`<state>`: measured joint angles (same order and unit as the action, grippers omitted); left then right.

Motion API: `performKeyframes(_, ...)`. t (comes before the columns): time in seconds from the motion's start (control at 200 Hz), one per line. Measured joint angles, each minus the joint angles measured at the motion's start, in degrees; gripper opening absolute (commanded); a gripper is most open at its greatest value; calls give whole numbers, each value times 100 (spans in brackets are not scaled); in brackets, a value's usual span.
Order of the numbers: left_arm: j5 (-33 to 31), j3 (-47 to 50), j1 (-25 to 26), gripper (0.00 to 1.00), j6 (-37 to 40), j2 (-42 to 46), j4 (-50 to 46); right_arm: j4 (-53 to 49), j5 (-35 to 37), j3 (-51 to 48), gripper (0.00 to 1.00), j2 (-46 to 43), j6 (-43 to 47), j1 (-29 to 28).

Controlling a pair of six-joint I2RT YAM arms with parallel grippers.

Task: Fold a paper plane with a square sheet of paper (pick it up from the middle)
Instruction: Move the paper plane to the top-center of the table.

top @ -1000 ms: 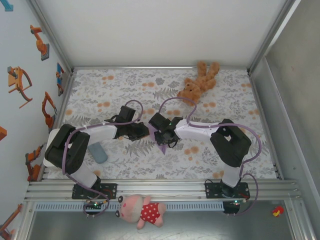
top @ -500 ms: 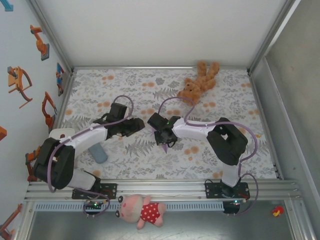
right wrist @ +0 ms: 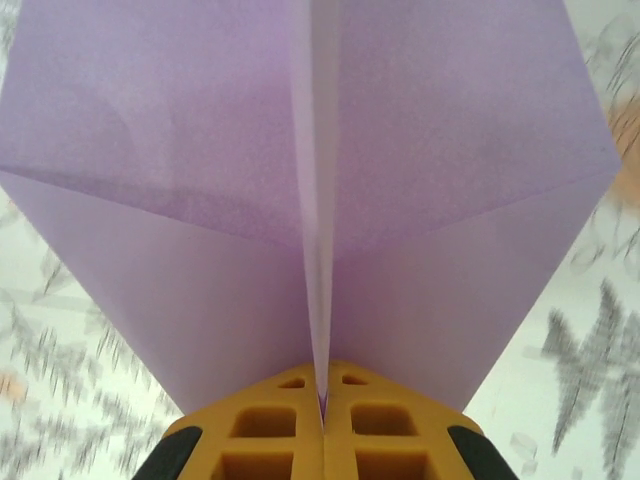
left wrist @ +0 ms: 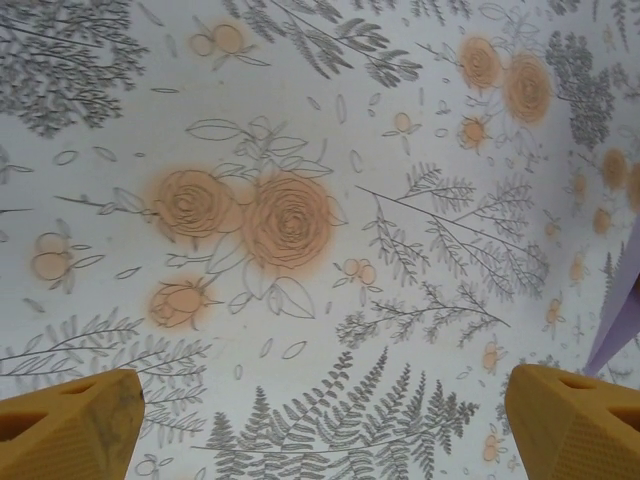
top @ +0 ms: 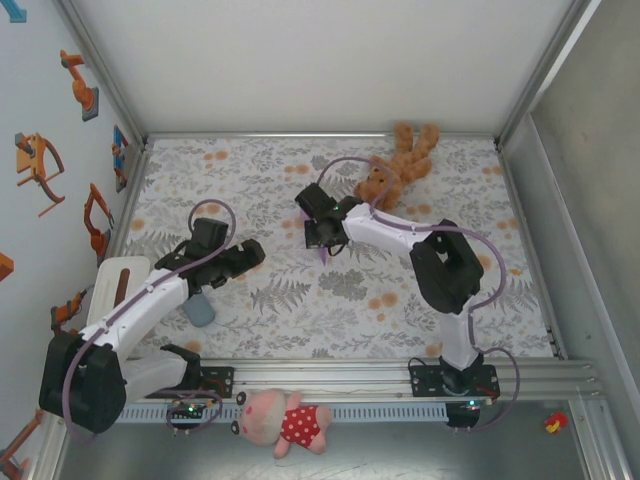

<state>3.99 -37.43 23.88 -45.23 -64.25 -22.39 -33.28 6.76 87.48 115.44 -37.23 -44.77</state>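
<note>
Both wings of the paper plane are already folded out, so the robot's right gripper will now go down to the floral mat beneath it and let go of the paper plane's centre crease there.
The paper plane (right wrist: 320, 190), pale lilac with a sharp centre crease, is pinched along that crease by my right gripper (right wrist: 322, 405), which is shut on it with both wings spread wide. From the top camera the right gripper (top: 318, 238) hangs over the mat's far middle, a sliver of the paper plane (top: 321, 253) showing below it. My left gripper (top: 248, 256) is well to the left, apart from the paper. Its yellow fingertips (left wrist: 70, 425) stand wide open over bare floral mat. A lilac edge of the plane (left wrist: 615, 335) shows at the right.
A brown teddy bear (top: 398, 162) lies at the back edge of the mat, right of centre, close behind the right gripper. A small grey-blue pad (top: 200, 308) rests near the left arm. A pink pig toy (top: 285, 420) lies beyond the front rail. Metal walls frame the floral mat (top: 330, 300).
My left gripper opened, let go of the paper and drew back to the left. My right gripper closed on the plane and carried it farther back, towards the teddy bear.
</note>
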Motion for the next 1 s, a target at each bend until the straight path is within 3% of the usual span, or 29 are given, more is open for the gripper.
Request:
performKeyframes(0.185,-142,85,-31,100,-2,138,-212,-111,-146,822,1,737,197,376)
performKeyframes(0.356,-164,92,-35,97,9,140,-291,-339,-162,1344,3,1202,369,426)
performKeyframes(0.716,-162,92,-35,96,13,140,-297,-610,-109,1550,22,1502,544,481)
performKeyframes(1.002,-160,92,-35,96,13,92,-295,-647,31,1652,25,1613,562,485)
